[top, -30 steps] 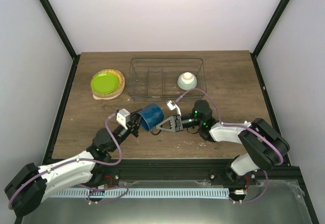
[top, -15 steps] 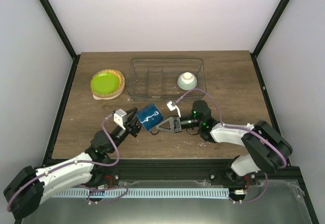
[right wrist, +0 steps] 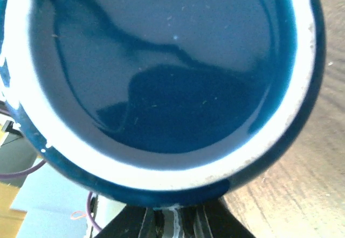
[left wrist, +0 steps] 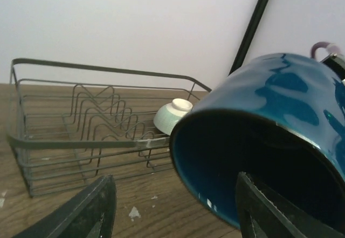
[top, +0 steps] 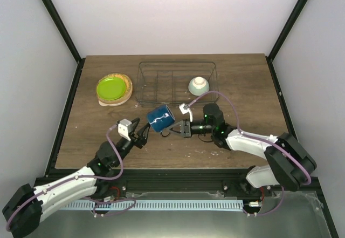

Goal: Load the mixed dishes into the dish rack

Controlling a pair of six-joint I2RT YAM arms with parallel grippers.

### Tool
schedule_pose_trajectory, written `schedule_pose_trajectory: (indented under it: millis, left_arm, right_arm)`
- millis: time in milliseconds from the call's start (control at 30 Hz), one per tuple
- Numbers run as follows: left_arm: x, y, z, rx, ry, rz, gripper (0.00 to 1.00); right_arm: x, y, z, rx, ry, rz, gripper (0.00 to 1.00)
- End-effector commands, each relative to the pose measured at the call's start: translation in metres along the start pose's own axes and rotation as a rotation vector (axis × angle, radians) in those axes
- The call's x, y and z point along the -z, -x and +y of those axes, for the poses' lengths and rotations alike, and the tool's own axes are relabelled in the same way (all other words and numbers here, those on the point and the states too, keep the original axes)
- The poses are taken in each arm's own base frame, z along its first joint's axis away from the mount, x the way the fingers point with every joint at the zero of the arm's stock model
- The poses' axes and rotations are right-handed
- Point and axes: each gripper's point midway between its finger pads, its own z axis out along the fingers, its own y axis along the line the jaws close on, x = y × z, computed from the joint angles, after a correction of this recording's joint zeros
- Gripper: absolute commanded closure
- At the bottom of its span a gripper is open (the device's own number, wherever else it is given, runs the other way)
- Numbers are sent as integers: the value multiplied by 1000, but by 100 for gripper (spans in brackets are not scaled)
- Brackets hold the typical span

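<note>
My right gripper needs to lift the mug (top: 160, 118) it is holding outward next, over the rack's empty space beside the mint bowl (top: 198, 85). Then it needs to turn the mug with its opening down, lower it and release it.
The small dark blue mug (top: 160, 118) hangs tilted just above the table in front of the dish rack (top: 177, 81). My right gripper (top: 174, 128) is shut on its right side. In the right wrist view the mug's white-ringed base (right wrist: 161, 70) fills the frame above the shut fingers (right wrist: 175, 219). My left gripper (top: 144, 134) is open, just off the mug's lower left. The mug's dark mouth (left wrist: 253, 157) faces it, beside its right finger (left wrist: 269, 211). A pale mint bowl (top: 198, 85) sits upside down in the rack's right end. The lime-green plate (top: 113, 88) lies on a tan plate (top: 128, 86).
The plate stack sits on the table left of the rack. The rack's wire dividers (left wrist: 102, 114) stand left of the bowl (left wrist: 173, 115). Small white specks (left wrist: 133, 212) mark the wooden table (top: 242, 87) before the rack. Black frame posts stand at the table's corners.
My left gripper has opened, let go of the mug and drawn back toward the lower left. The right gripper has closed on the mug and carried it slightly up toward the rack.
</note>
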Motion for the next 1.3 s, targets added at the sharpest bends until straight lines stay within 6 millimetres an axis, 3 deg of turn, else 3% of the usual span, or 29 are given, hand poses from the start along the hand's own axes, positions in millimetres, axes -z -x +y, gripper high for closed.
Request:
schedule_pose_trajectory:
  millis: [0,133,333,567,867,1067,1267]
  left_arm:
    - [3,-12,22,-10,125,66,35]
    - [-4,-1,35,-46,264,153,29]
    - [-11,21,33,-27,314,180,27]
    - [-11,26,34,-40,350,239,26]
    - [-9,27,35,-43,371,276,25]
    - [-4,28,37,-38,377,278,25]
    - [-2,26,38,-37,381,287,24]
  right_arm:
    - [14,54,11,190,-112,-139,99]
    - [41,80,-28,192,-389,-181,99]
    - [71,122,-32,276,-622,-230,99]
    - [99,161,-53,279,-795,-248,99]
    - [83,203,-81,275,-834,-216,99]
    - [75,206,-114,250,-898,-147,99]
    - [85,202,-143,231,-1005,-114,99]
